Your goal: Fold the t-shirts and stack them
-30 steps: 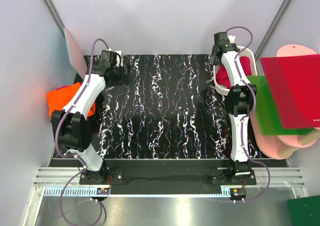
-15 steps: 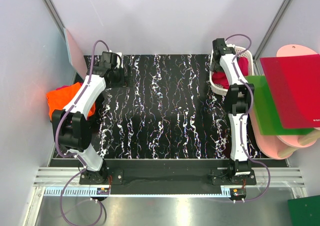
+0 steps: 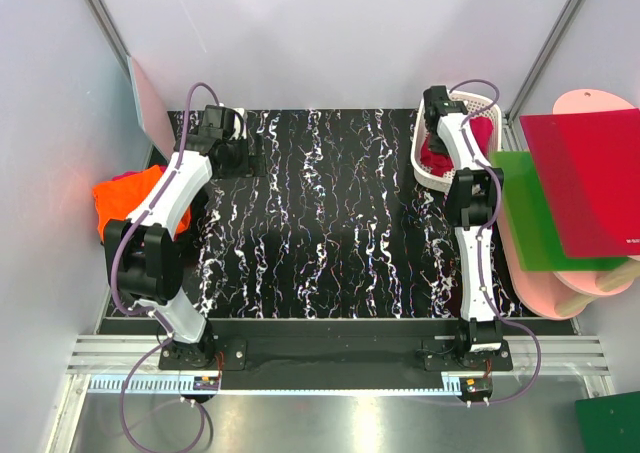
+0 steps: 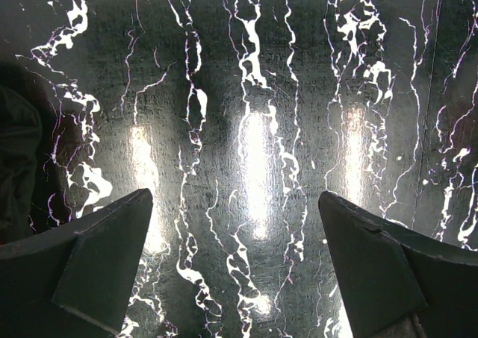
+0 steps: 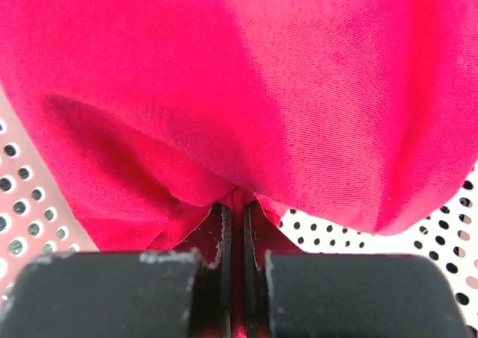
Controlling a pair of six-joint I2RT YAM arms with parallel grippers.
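The middle of the table is empty. My right gripper will next carry the red shirt from the basket [image 3: 425, 168] up and to the left in the top view and release it over there.
A crimson-pink red t-shirt [image 5: 261, 77] lies bunched in a white perforated basket [image 3: 425, 168] at the table's back right. My right gripper [image 5: 239, 213] is down in the basket, shut on a fold of that shirt. In the top view its fingers are hidden under the wrist. A bright orange t-shirt [image 3: 125, 195] lies crumpled at the table's left edge. My left gripper [image 4: 235, 204] hovers open over the black marbled table [image 3: 330, 233] near its back left corner, with nothing between its fingers [image 4: 97, 256].
A stiff red board [image 3: 585, 178] lies on a green board [image 3: 535, 223] and pink boards [image 3: 570, 288] to the right of the table. Grey walls close in both sides and the back. A pale panel [image 3: 145, 103] leans at the back left.
My right gripper has shut on the red t-shirt. The right wrist has drawn a little left and nearer, and the basket has shifted left with it. The left arm is still.
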